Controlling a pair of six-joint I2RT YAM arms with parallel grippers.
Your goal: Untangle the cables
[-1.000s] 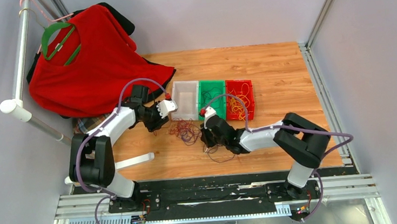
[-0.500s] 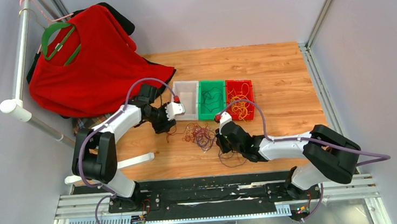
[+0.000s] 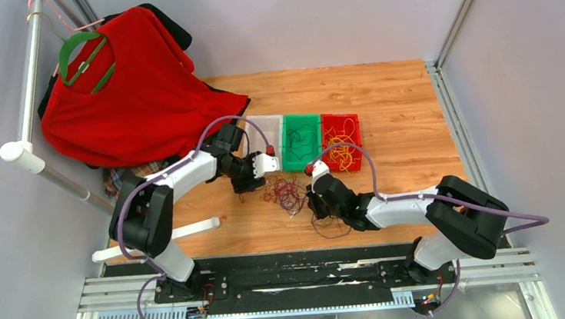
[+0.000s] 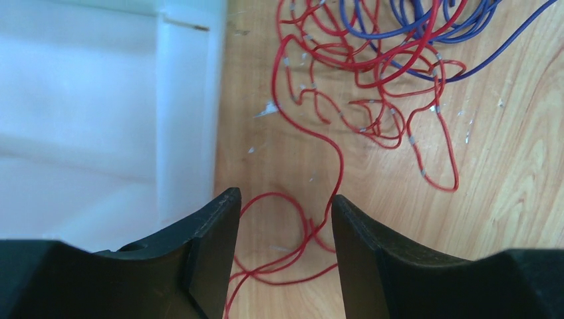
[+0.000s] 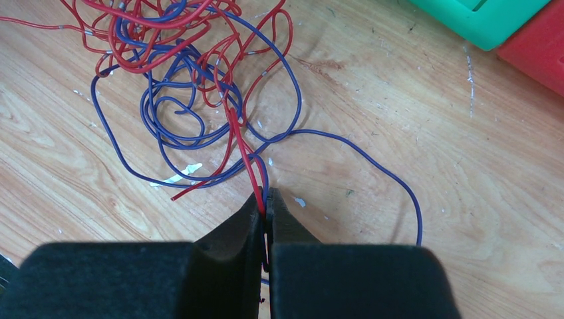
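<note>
Below my gripper, between its open fingers, a single piece of red cable (image 4: 324,220) runs clear of the tangle, so next my left gripper will lower its fingers around it and close.
The cables (image 3: 286,192) lie as a loose tangle of red wire (image 4: 372,73) and blue-purple wire (image 5: 179,126) on the wooden table, just in front of the bins. My left gripper (image 4: 286,199) is open at the tangle's left edge, beside the white bin (image 4: 186,100). A red loop lies on the wood between its fingers, and they grip nothing. My right gripper (image 5: 266,198) is shut on a red strand and a blue strand that run up into the tangle. In the top view the left gripper (image 3: 254,182) and right gripper (image 3: 315,200) flank the pile.
A green bin (image 3: 300,136) holds dark wires and a red bin (image 3: 341,139) holds yellow-orange ones. A red shirt (image 3: 126,88) hangs on a rack at the back left. A white strip (image 3: 170,235) lies near the left arm's base.
My left arm has swung right to the tangle's edge. My right gripper, still shut, dragged the pile right and nearer, then held still.
</note>
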